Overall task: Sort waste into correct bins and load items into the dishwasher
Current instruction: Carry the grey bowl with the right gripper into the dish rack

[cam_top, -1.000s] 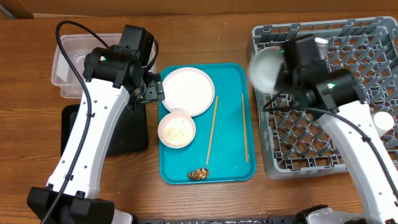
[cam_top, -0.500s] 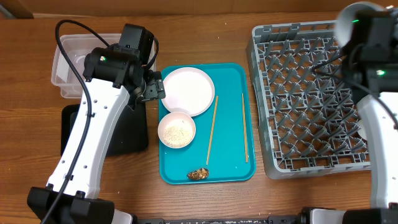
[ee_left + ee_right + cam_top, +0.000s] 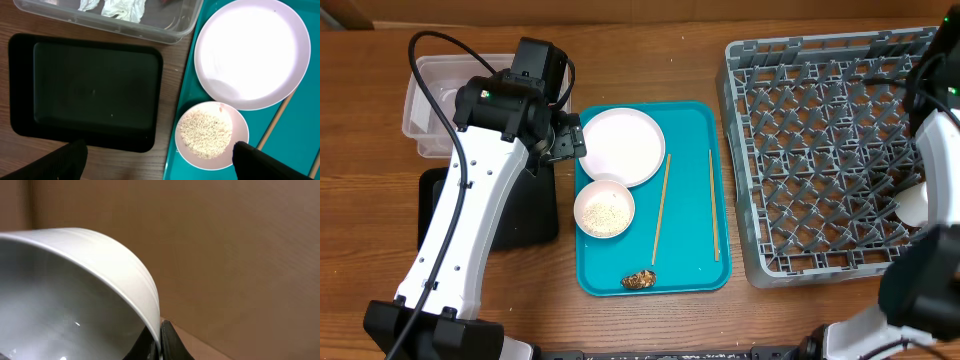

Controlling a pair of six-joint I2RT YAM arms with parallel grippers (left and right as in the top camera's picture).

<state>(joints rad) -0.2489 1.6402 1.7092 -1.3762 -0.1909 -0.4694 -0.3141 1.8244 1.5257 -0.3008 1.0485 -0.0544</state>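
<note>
My right gripper moves to the left in the overhead view next, lowers the bowl there and releases it, since the grey dish rack's far wires are empty.
My left gripper (image 3: pixel 160 165) hangs open above the seam between the black tray (image 3: pixel 90 92) and the teal tray (image 3: pixel 186 107), one fingertip (image 3: pixel 260 161) at the edge of the rice bowl (image 3: pixel 210 132). It holds nothing. The pale plate (image 3: pixel 622 146), the rice bowl (image 3: pixel 604 208), two chopsticks (image 3: pixel 661 208) and a brown scrap (image 3: pixel 640 279) lie on the teal tray (image 3: pixel 690 130). White tissue (image 3: pixel 120 7) sits in the clear tub (image 3: pixel 175 27). My right gripper (image 3: pixel 159 341) is shut on the rim of a white bowl (image 3: pixel 75 295), held up off the overhead view's right edge.
The grey dish rack (image 3: pixel 820 150) fills the right side of the table, with a white cup (image 3: pixel 912 205) near its right edge beside my right arm (image 3: pixel 940 120). A brown cardboard wall (image 3: pixel 240 255) stands behind the held bowl.
My right arm has swung the white bowl from over the rack's left corner to the right and out of the overhead view. The left arm has stayed put.
</note>
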